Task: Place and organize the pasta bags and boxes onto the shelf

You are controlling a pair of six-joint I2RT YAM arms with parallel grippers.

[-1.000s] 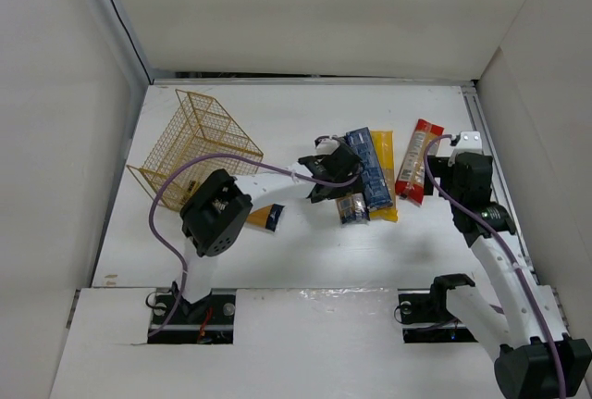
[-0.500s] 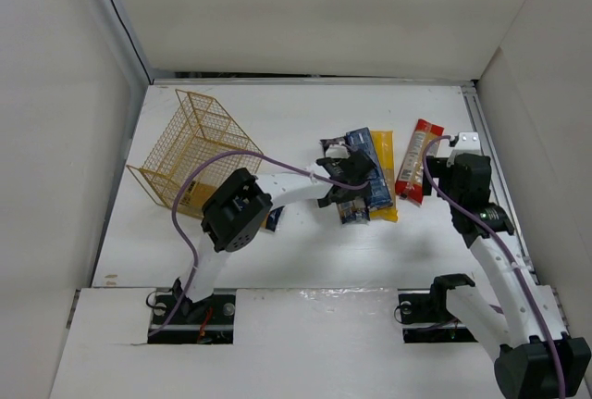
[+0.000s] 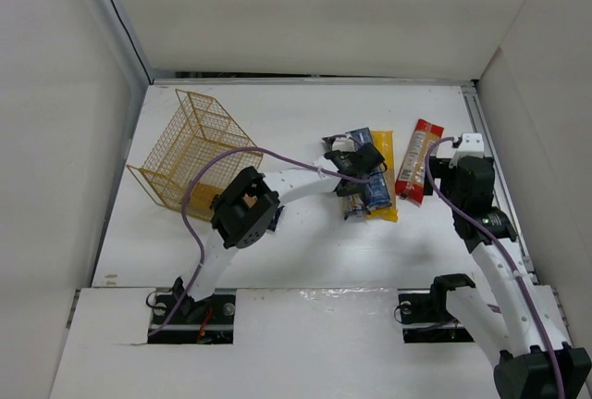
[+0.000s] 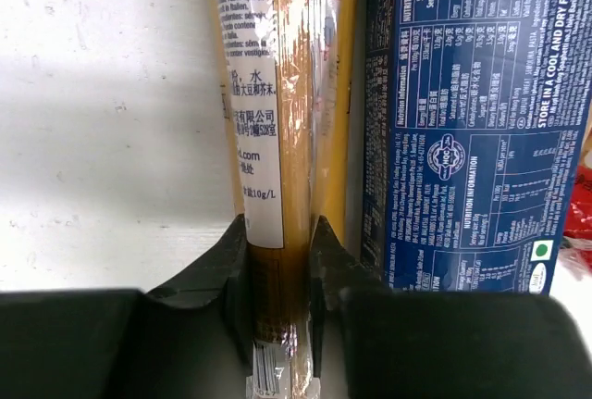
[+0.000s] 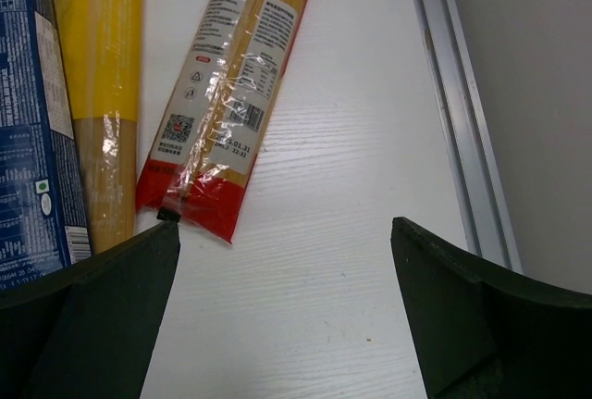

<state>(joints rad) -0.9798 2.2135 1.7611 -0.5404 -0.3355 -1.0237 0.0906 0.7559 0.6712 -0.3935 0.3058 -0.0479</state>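
Note:
The wire shelf, with a spaghetti pack already on its bottom, is to the left in the top view, so my left gripper needs to carry the clear pasta pack with the blue ends that way next, inside, and let go of it.
A yellow pasta pack [image 4: 277, 140] with a white label lies on the table, and my left gripper [image 4: 277, 260] is shut on its near end. In the top view the left gripper [image 3: 357, 168] sits over the cluster of packs at mid-table. The dark blue box [image 4: 472, 112] lies just right of the held pack. A plain yellow bag [image 5: 97, 93] and a red-and-clear bag [image 5: 236, 84] lie side by side beyond my right gripper [image 5: 287, 260], which is open over bare table. The golden wire shelf [image 3: 197, 147] stands at the far left, apart from both grippers.
Another pack's dark end [image 3: 276, 218] peeks out from under the left arm's elbow [image 3: 245, 218]. A metal rail [image 5: 458, 103] runs along the table's right edge, close to the right gripper. White walls enclose the table on three sides.
My left gripper moved right over the packs and shut on the yellow pack beside the blue box. The right arm has barely shifted and stays open.

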